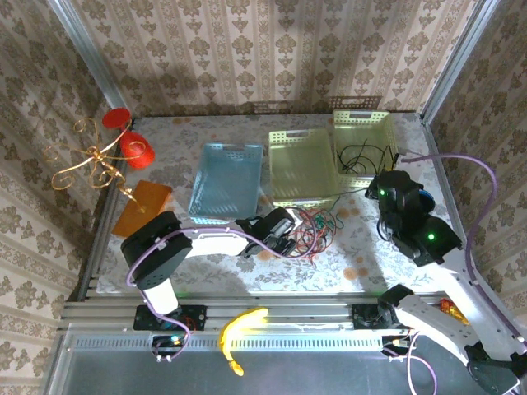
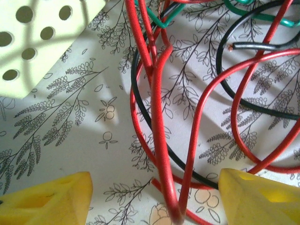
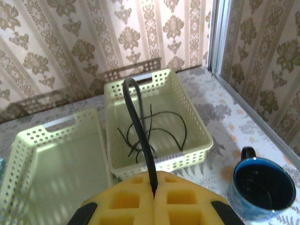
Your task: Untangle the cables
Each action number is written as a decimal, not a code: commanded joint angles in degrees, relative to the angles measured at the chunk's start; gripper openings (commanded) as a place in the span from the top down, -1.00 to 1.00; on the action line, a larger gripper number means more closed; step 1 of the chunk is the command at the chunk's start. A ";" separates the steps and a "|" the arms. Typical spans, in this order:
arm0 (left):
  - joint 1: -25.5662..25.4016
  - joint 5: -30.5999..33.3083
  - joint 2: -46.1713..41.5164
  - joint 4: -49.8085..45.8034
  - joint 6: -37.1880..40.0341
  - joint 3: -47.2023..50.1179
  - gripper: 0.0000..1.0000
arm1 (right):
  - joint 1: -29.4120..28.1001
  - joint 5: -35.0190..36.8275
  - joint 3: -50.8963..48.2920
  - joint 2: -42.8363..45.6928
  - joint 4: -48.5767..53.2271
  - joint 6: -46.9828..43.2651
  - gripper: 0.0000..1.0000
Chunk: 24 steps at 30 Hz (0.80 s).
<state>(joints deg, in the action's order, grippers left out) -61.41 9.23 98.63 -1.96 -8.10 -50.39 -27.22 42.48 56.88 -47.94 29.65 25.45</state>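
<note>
The pale basket (image 3: 190, 156) of loose black cables lies outward of my right gripper, so I next need to move outward over it to release the gripper's black cable.
A tangle of red (image 1: 306, 234), green (image 1: 328, 219) and black cables lies on the flowered table in front of the baskets. My left gripper (image 1: 286, 232) sits at the tangle's left edge. In the left wrist view it (image 2: 154, 200) stands open, its yellow fingertips (image 2: 49, 200) wide apart on either side of a red cable (image 2: 158, 136) loop. A black cable (image 2: 138, 108) and a green cable (image 2: 161, 20) run beside that loop. My right gripper (image 3: 153, 188) is shut on a black cable (image 3: 138, 117), which arches up over the right pale basket (image 3: 190, 156). That basket holds several loose black cables (image 3: 161, 131).
A second pale basket (image 3: 28, 140) stands left of the first, then a blue tray (image 1: 226, 177). A blue mug (image 3: 262, 187) stands at the right. At the far left are an orange pad (image 1: 142, 207) and red cups (image 1: 136, 148) on a gold stand.
</note>
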 commanded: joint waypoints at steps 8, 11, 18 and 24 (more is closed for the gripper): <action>0.23 0.52 -2.65 -1.55 0.77 0.29 -0.52 | 14.35 -3.42 7.45 -19.79 -15.78 0.53 1.00; 0.23 0.69 -2.83 -1.82 0.64 0.41 -0.52 | 14.29 3.53 10.08 -25.80 -21.24 -0.42 1.00; 0.23 0.43 -2.83 -2.21 0.63 -0.05 -0.55 | 16.12 8.02 19.40 -45.49 -24.98 -1.36 0.98; 0.20 0.96 -3.86 -2.83 -0.07 0.36 -0.58 | 18.42 7.18 27.00 -55.21 -13.88 4.93 0.99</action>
<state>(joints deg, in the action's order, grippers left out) -61.41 9.26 96.92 -3.57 -7.94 -50.15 -9.50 46.74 81.28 -102.00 10.24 26.35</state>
